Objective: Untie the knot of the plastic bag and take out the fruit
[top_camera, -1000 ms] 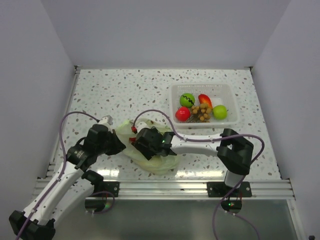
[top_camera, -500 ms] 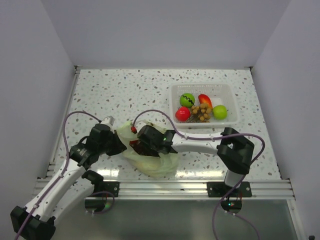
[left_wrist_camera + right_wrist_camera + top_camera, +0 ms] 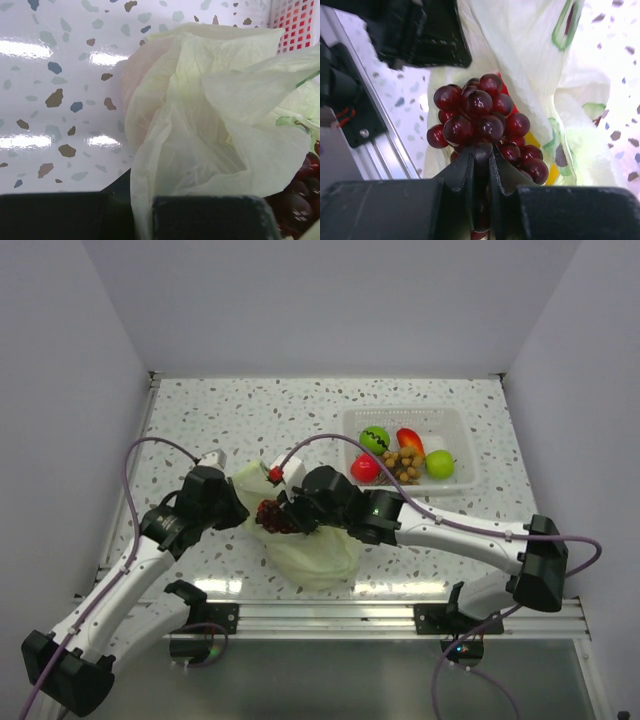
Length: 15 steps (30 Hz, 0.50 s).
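My right gripper should rise next, cross outward to its right in the top view over the white basket of fruit (image 3: 412,446), then lower and release the grapes.
The pale green plastic bag (image 3: 312,552) lies crumpled at the table's near middle. Its knot does not show in any view. My left gripper (image 3: 234,508) is shut on the bag's left edge, and the film (image 3: 200,125) runs down between its fingers (image 3: 142,220). My right gripper (image 3: 481,155) is shut on the stem end of a dark red grape bunch (image 3: 477,112), one of the fruit. That bunch (image 3: 272,515) hangs just over the bag's mouth, close to the left gripper. More fruit shows inside the bag as a bit of yellow (image 3: 551,175) behind the grapes.
A white basket (image 3: 462,426) at the back right holds a green zigzag ball (image 3: 374,439), a red round piece (image 3: 365,468), a brown grape bunch (image 3: 405,465) and a lime apple (image 3: 439,464). A metal rail (image 3: 330,615) runs along the near edge.
My right gripper closed on the grape bunch and drew it up and left out of the bag's mouth as the arm stretched out. The left gripper rose slightly, still holding the bag.
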{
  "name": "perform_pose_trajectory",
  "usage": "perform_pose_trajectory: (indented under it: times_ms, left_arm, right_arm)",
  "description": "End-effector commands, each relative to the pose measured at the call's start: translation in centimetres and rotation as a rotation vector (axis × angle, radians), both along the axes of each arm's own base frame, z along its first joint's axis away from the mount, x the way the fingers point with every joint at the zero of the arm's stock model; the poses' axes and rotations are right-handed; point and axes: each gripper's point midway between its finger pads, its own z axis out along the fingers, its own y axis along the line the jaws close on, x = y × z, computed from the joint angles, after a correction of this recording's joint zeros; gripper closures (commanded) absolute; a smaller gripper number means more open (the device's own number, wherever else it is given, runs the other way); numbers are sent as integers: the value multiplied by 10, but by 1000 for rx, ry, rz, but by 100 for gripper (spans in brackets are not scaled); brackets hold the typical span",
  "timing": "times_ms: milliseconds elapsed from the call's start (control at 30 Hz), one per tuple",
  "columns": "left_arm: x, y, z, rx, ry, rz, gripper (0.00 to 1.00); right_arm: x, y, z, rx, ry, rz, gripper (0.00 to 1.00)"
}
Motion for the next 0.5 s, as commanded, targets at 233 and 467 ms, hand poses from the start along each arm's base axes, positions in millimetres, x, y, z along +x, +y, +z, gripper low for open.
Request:
perform_pose_trajectory:
  times_ms: [233, 467]
  left_arm:
    - [5, 18, -3, 72, -37, 62, 100]
    - [4, 30, -7, 129, -25, 90, 100]
  right_arm:
    - [36, -16, 101, 355, -188, -226, 100]
    - [61, -52, 176, 606, -262, -373, 100]
